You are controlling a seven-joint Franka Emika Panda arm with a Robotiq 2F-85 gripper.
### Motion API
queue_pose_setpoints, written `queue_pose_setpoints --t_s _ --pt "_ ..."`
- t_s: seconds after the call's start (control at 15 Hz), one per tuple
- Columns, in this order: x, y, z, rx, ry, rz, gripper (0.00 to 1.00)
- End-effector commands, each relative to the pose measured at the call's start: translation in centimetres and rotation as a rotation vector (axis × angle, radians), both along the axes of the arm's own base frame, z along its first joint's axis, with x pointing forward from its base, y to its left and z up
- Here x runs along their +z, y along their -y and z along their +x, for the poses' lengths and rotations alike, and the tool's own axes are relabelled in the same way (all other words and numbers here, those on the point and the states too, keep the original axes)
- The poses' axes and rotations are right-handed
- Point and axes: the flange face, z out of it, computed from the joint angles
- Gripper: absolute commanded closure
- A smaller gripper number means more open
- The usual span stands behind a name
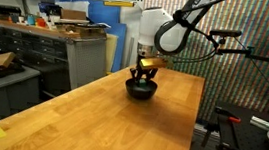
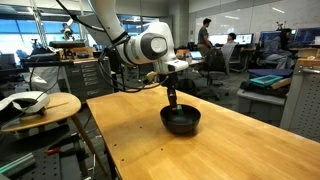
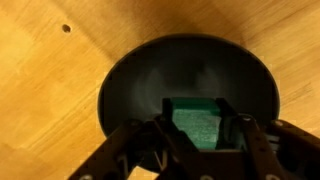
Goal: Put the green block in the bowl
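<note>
My gripper should next let go of the green block point(image 3: 194, 122) there, because the open inside of the black bowl is directly below.
The black bowl point(image 1: 140, 90) sits on the wooden table point(image 1: 89, 121), and shows in both exterior views point(image 2: 181, 121). My gripper point(image 1: 143, 75) hangs straight down just over the bowl point(image 2: 172, 99). In the wrist view the gripper point(image 3: 196, 128) is shut on the green block point(image 3: 194, 122), held between the fingers directly above the inside of the bowl point(image 3: 150, 85). The block shows in the exterior views.
The table's edges run close on both sides point(image 2: 130, 150). A grey cabinet with clutter point(image 1: 48, 41) stands beyond the table. A round side table with a headset point(image 2: 35, 105) stands beside it. People sit at desks far back point(image 2: 205, 40).
</note>
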Motion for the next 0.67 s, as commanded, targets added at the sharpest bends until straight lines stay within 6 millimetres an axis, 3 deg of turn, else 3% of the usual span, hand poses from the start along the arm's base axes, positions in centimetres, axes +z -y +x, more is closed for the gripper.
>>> queue_pose_setpoints --t_s 0.0,0.2,0.27,0.33,0.4,0.6 --pt "-1.00 0.09 1.25 -0.031 0.001 0.027 0.78" --pt "-1.68 0.24 1.49 -0.046 -0.006 0.030 0.78" --pt "-1.67 0.35 1.59 -0.050 -0.003 0.030 0.56" --pt "-1.63 0.44 1.67 -0.054 0.000 0.030 0.46" --pt "-1.51 0.53 1.75 -0.057 0.003 0.030 0.27" --pt "-1.16 0.59 1.85 -0.054 0.012 0.029 0.05"
